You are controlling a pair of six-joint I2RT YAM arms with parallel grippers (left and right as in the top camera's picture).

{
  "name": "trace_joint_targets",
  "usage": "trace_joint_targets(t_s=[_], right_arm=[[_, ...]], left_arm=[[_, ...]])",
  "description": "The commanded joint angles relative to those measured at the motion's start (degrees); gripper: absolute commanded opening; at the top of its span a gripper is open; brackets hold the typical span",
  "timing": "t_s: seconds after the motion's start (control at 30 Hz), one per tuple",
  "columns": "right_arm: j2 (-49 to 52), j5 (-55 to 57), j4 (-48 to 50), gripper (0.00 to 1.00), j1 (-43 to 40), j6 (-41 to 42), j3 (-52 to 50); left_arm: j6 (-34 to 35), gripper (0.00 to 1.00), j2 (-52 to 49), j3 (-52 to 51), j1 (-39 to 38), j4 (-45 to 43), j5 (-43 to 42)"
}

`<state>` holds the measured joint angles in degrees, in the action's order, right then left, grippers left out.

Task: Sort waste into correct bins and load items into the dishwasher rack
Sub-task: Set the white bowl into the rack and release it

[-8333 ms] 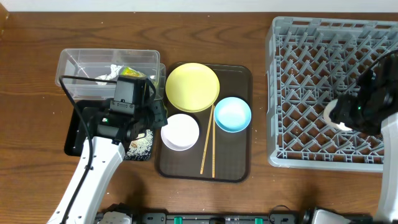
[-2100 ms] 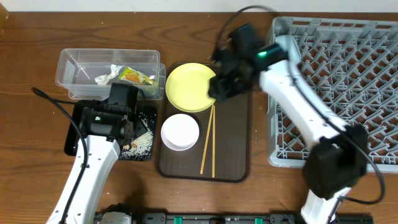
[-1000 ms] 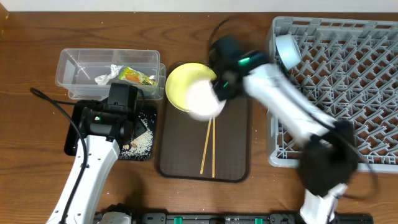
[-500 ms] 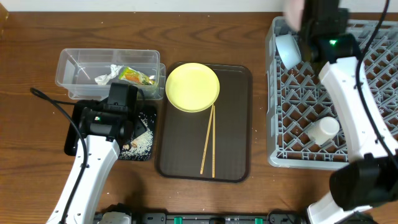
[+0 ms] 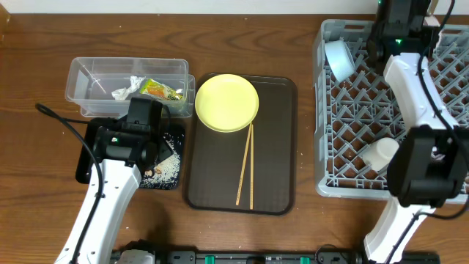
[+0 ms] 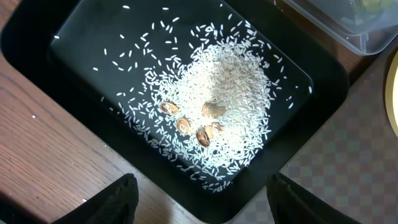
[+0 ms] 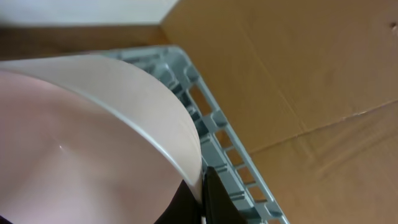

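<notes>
The rim of the pinkish-white bowl goes down with my right gripper for release next. Empty pegs beside the light blue bowl (image 5: 338, 59) lie below, to the gripper's left in the overhead view.
In the right wrist view my right gripper (image 7: 203, 183) is shut on the rim of the pinkish-white bowl (image 7: 93, 137), above the far edge of the grey dishwasher rack (image 7: 217, 134). From overhead that gripper (image 5: 398, 13) is at the rack's (image 5: 326, 110) back. A light blue bowl (image 5: 338, 59) on its side and a white cup (image 5: 381, 154) sit in the rack. The yellow plate (image 5: 226, 103) and chopsticks (image 5: 244, 165) lie on the brown tray. My left gripper (image 6: 205, 208) hangs open over the black tray (image 6: 323, 87) of rice scraps (image 6: 214, 106).
The clear tub (image 5: 88, 77) at the back left holds a crumpled tissue (image 5: 126, 88) and a snack wrapper (image 5: 160, 89). The brown serving tray (image 5: 275, 169) lies between the bins and the rack. Cardboard (image 7: 311, 74) stands behind the rack.
My right arm has carried the pinkish-white bowl from the brown tray over to the back of the rack. The left arm has moved sideways.
</notes>
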<state>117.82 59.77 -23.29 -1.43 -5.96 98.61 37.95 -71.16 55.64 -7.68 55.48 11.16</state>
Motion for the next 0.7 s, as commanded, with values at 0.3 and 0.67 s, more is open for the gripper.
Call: trace_joint_targets(t_s=[0.3, 0.67], right_arm=[[4.76, -4.39, -4.66, 0.01, 1.92, 3.23, -0.11], [4.76, -4.76, -10.64, 0.06, 6.36, 6.45, -0.11]], left_arm=[[0.96, 0.69, -0.33, -0.07, 0.28, -0.5, 1.31], [0.96, 0.69, -0.33, -0.07, 0.28, -0.7, 1.31]])
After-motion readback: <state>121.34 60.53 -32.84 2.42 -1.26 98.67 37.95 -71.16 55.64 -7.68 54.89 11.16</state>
